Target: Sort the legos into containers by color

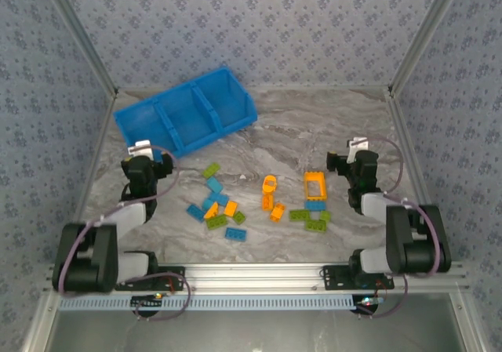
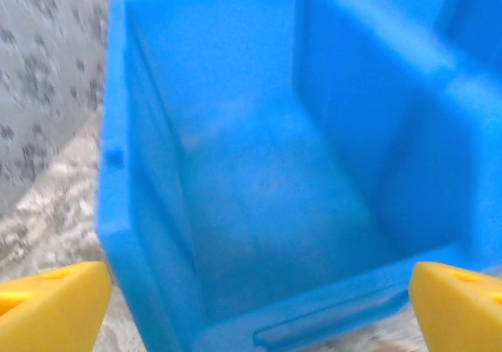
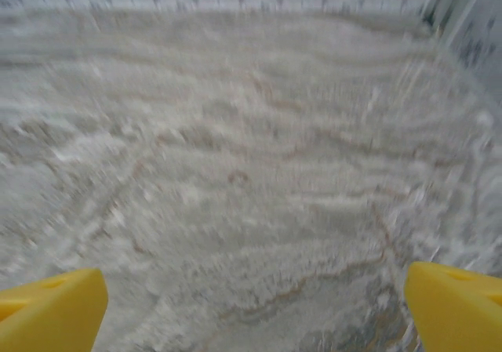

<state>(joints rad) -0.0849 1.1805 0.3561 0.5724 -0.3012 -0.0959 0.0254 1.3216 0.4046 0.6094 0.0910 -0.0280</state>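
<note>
The bin sits crooked, so my left gripper will next move outward, tip down and close on the bin's end rim (image 1: pixel 120 128) (image 2: pixel 114 128) nearest the side.
The legos lie loose on the marble table in light blue, lime green and orange. One cluster (image 1: pixel 216 207) sits left of centre, two orange bricks (image 1: pixel 271 195) lie in the middle, and an open orange frame (image 1: pixel 315 184) lies at the right with green bricks (image 1: pixel 311 219) below it. The containers are three compartments of a long blue bin (image 1: pixel 188 117) at the back left. My left gripper (image 1: pixel 153 160) stands open just in front of the bin. In the left wrist view its yellow fingertips (image 2: pixel 51 305) flank the front of an empty compartment (image 2: pixel 259 179). My right gripper (image 1: pixel 345 162) is open over bare table, with nothing between its fingertips (image 3: pixel 455 305).
Patterned walls and metal posts (image 1: pixel 86 46) enclose the table on three sides. The bin sits at an angle near the left wall. An aluminium rail (image 1: pixel 259 273) runs along the near edge, where both arm bases are mounted.
</note>
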